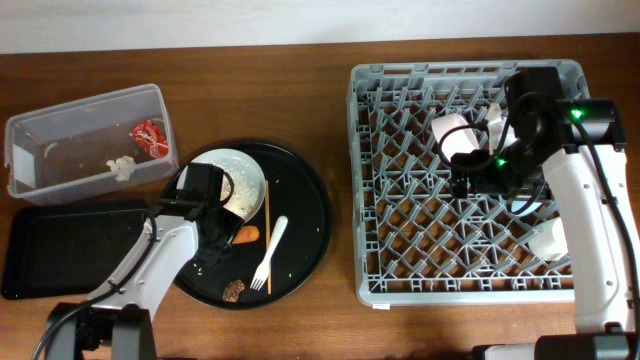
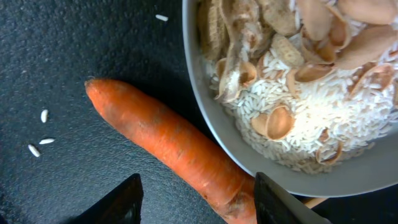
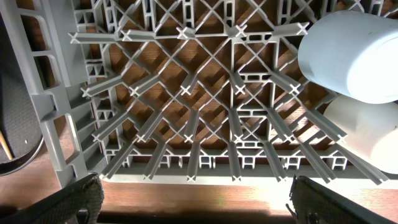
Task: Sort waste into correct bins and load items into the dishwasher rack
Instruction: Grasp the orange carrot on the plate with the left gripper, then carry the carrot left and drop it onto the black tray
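My left gripper needs to go down with its fingers open around the carrot's thick end beside the bowl. Then it should close them.
An orange carrot (image 2: 168,140) lies on the round black tray (image 1: 305,215), next to the grey-white bowl (image 2: 249,163), which is heaped with rice and shell scraps (image 2: 311,106). My left gripper (image 2: 196,205) is open, with its fingers on either side of the carrot's thick end. In the overhead view it (image 1: 226,236) sits beside the carrot (image 1: 248,234). My right gripper (image 3: 199,202) is open and empty over the grey rack (image 1: 400,270). A light-blue cup (image 3: 351,53) and a white vessel (image 3: 367,134) stand in the rack. The clear tub (image 1: 60,125) holds the red wrapper (image 1: 150,136) and the tissue (image 1: 122,167).
A white fork (image 1: 270,255), a brown lump (image 1: 235,290) and a thin wooden stick (image 1: 266,212) lie on the round tray. A shallow black rectangular tray (image 1: 70,245) is at the front left. A cream-white cup (image 1: 553,240) stands in the rack at the right.
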`<state>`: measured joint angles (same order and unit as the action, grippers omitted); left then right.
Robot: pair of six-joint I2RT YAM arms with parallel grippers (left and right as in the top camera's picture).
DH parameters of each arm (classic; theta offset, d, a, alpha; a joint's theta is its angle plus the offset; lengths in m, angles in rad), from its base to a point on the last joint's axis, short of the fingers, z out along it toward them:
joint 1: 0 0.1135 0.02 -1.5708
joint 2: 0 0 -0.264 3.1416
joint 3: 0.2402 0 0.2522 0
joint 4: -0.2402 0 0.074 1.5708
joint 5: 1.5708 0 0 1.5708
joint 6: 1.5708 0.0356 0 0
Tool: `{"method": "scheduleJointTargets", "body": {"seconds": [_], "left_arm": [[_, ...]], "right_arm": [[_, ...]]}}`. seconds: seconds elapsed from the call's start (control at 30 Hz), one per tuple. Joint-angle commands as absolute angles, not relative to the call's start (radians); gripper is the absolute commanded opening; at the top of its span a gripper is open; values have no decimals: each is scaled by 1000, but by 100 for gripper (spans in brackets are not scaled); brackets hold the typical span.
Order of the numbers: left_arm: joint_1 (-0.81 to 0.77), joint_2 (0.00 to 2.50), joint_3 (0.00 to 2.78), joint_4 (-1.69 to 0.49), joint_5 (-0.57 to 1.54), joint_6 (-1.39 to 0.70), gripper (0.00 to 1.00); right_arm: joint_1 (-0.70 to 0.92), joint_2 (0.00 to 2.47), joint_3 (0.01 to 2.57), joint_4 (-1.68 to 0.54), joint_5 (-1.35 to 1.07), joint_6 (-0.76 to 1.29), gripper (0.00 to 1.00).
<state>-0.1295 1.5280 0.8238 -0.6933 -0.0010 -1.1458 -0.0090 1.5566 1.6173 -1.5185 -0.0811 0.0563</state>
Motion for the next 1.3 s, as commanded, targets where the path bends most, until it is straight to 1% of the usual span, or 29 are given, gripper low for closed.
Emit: {"method": "scheduleJointTargets", "body": {"seconds": [0.0,0.17,0.33,0.67,0.9,0.93,0.97,1.03,1.07,1.13,1.17,1.2,1.27], "left_arm": [[-128,1528,801,-732,-4,-1150,57],[-128,1528,801,-799,37,-1124,56],[-128,1528,801,-793,32,-1124,58],[-148,1528,780,-793,33,-1125,58],[-148,1528,699,-688,29,-1124,56],[-148,1528,700,-684,30,-1124,52],[-148,1528,700,-675,30,-1124,45],[-148,1528,701,-663,30,-1124,24],[-147,1528,704,-663,30,-1124,18],[-146,1527,716,-665,30,-1102,10],[-146,1526,730,-667,30,-1066,4],[-146,1525,738,-667,31,-1044,0],[-145,1513,775,-694,30,-991,0]], "right_arm": [[-13,1557,1608,-1519,-94,56,99],[-13,1557,1608,-1519,-94,56,99],[-13,1557,1608,-1519,-94,56,99],[-13,1557,1608,-1519,-94,56,99],[-13,1557,1608,-1519,-94,56,99],[-13,1557,1608,-1519,-94,56,99],[-13,1557,1608,-1519,-94,56,99],[-13,1557,1608,-1520,-94,56,99],[-13,1557,1608,-1520,-94,56,99],[-13,1557,1608,-1519,-94,56,99],[-13,1557,1608,-1520,-94,56,99],[-13,1557,1608,-1519,-94,56,99],[-13,1557,1608,-1519,-94,56,99]]}}
